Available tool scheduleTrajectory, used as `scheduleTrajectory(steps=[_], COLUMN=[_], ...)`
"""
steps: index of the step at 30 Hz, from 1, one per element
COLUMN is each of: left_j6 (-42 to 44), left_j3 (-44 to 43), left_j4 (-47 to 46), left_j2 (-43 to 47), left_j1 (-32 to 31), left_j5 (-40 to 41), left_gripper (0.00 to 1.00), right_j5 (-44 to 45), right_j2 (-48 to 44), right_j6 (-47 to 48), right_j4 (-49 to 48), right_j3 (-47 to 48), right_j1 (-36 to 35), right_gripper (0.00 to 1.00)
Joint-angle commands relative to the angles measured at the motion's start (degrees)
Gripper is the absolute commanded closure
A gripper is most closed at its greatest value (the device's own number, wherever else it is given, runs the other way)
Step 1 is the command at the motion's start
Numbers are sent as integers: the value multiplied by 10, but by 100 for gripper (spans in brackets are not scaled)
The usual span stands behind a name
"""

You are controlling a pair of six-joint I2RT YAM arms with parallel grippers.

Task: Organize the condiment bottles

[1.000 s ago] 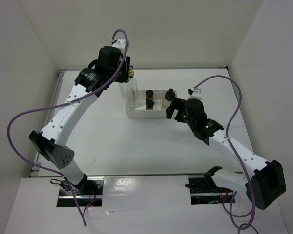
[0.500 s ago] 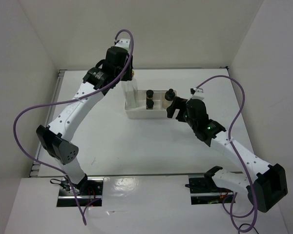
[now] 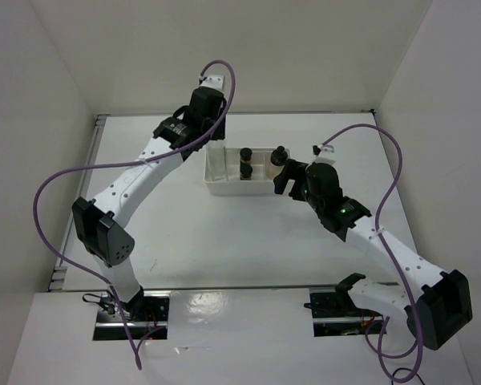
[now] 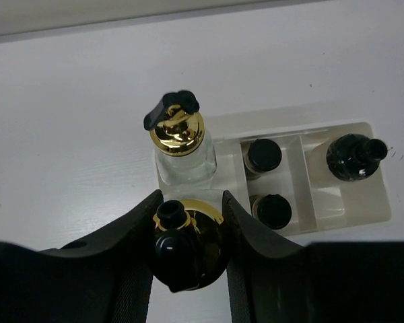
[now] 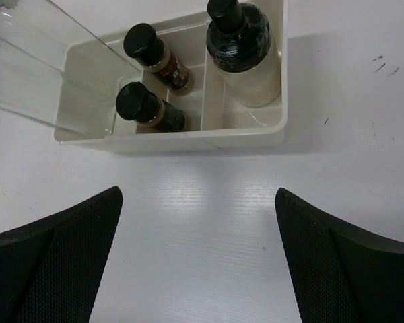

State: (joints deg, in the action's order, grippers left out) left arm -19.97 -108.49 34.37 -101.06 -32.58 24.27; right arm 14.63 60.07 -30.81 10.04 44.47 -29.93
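I need to bring my left gripper down next and put the glass bottle into the compartment's near end (image 3: pixel 217 172) to let go of it, because the other bottle is in the far end.
My left gripper (image 4: pixel 191 202) is shut on the gold pourer top of a clear glass bottle (image 4: pixel 188 235), holding it upright at the near end of the tray's left compartment. The other glass bottle (image 4: pixel 178 131) stands just behind it in that compartment. Two dark black-capped spice jars (image 4: pixel 264 155) (image 4: pixel 273 208) fill the middle compartment. The whitish black-capped jar (image 4: pixel 350 158) stands in the right one. In the top view my left gripper (image 3: pixel 208 128) is over the tray's left end. My right gripper (image 5: pixel 197 202) is open and empty, just in front of the tray.
The white three-compartment tray (image 3: pixel 236 191) sits at the table's middle back; its front wall (image 5: pixel 188 140) faces my right gripper (image 3: pixel 284 178). White walls enclose the table at the left, back and right.
My left arm has swung to the right and carried the held glass bottle in over the tray's left compartment. The right arm has hardly moved.
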Motion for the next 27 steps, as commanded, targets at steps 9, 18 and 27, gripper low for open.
scheduleTrajectory(steps=[9,18,27], left_j6=[-40,-53,-64], left_j3=[106,156,191], left_j4=[-97,-120,-127], left_j2=[53,58,63], left_j1=[-4,-9,-9], left_j5=[46,41,48], left_gripper=[91,91,77], right_j5=[8,30,1], right_j2=[-78,-125,-131], right_j6=[18,23,23], right_j4=[1,16,-1], right_j3=[12,18,4], right_j1=[4,4,4], right_gripper=[2,2,2])
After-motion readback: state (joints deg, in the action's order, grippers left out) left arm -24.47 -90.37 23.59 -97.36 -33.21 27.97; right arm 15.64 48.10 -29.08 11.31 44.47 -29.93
